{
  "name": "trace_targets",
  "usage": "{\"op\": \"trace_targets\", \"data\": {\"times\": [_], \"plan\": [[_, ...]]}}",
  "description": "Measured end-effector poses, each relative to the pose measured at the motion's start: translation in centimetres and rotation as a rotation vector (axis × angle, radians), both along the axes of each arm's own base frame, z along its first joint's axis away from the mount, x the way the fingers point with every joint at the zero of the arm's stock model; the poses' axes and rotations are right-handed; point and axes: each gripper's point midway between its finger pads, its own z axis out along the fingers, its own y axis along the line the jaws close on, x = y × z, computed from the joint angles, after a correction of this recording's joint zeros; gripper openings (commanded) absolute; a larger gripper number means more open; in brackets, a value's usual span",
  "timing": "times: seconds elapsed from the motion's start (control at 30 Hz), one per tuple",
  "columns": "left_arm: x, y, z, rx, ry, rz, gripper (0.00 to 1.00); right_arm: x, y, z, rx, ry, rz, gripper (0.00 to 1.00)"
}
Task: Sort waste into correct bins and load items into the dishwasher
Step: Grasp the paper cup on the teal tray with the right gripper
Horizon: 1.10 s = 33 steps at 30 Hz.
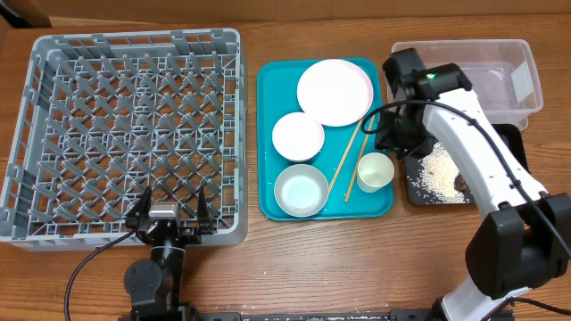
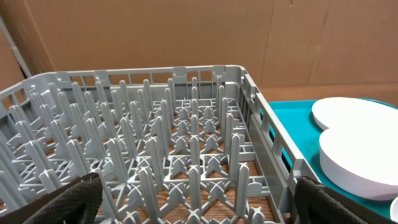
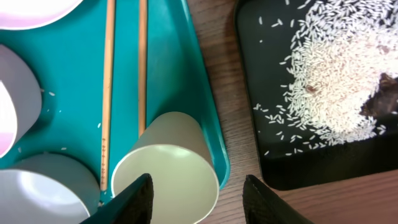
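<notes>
My right gripper lowers over the pale cup's rim on the black tray's side and closes next, as its open fingers already straddle the cup's rim line.
The grey dishwasher rack [image 1: 125, 134] [image 2: 186, 124] holds nothing. On the teal tray [image 1: 268, 98] lie a round plate [image 1: 335, 92], two white bowls [image 1: 298, 135] [image 1: 302, 190], a pale cup [image 1: 375, 171] [image 3: 168, 168] and the chopsticks [image 1: 346, 160] [image 3: 107, 93]. White rice [image 1: 437, 169] [image 3: 329, 81] with a brown scrap [image 3: 385, 96] is piled in the black tray [image 1: 417, 194] [image 3: 261, 62]. My right gripper [image 3: 200, 199] [image 1: 390, 147] hangs open over the cup's right rim, one finger above its mouth, the other above the wood. At the rack's near edge my left gripper [image 1: 169, 212] [image 2: 199, 208] is wide open.
The clear plastic tub [image 1: 526, 80] stands at the back right, behind the black tray. A strip of bare wood [image 3: 233, 124] separates the teal tray from the black tray. My right arm [image 1: 473, 152] reaches across the black tray.
</notes>
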Motion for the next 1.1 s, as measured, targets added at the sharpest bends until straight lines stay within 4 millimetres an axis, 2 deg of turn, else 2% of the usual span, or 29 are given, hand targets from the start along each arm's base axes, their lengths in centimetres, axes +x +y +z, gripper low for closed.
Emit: {"op": "trace_targets", "data": {"times": [0.13,0.3,0.4,0.5,0.57,0.7,0.9,1.0,1.1], "plan": [[0.0,0.0,0.0,0.000,0.000,0.000,1.00,-0.2,0.6,-0.5,0.058,0.016,0.047,0.48],[0.0,0.0,0.0,0.000,0.000,0.000,1.00,-1.5,0.9,-3.5,0.084,0.057,0.085,0.47],[0.0,0.0,0.0,0.000,0.000,0.000,1.00,-2.1,0.9,-5.0,0.090,0.071,0.093,0.41],[0.0,0.0,0.0,0.000,0.000,0.000,1.00,-2.2,0.9,-5.9,0.092,0.067,0.103,0.26],[0.0,0.0,0.0,0.000,0.000,0.000,1.00,-2.2,0.9,-6.1,0.092,0.065,0.106,0.04],[0.0,0.0,0.0,0.000,0.000,0.000,1.00,-2.2,0.9,-6.1,0.095,0.065,0.102,0.04],[0.0,0.0,0.3,-0.007,-0.010,-0.001,1.00,-3.3,1.0,-5.7,0.107,0.116,0.099,0.04],[0.0,-0.4,0.9,-0.045,-0.035,-0.024,1.00,-3.2,1.4,-4.3,0.133,0.097,0.104,0.04],[0.0,-1.6,0.9,-0.145,-0.030,-0.084,1.00,-2.9,1.8,-1.4,0.180,0.024,0.108,0.04]]}}
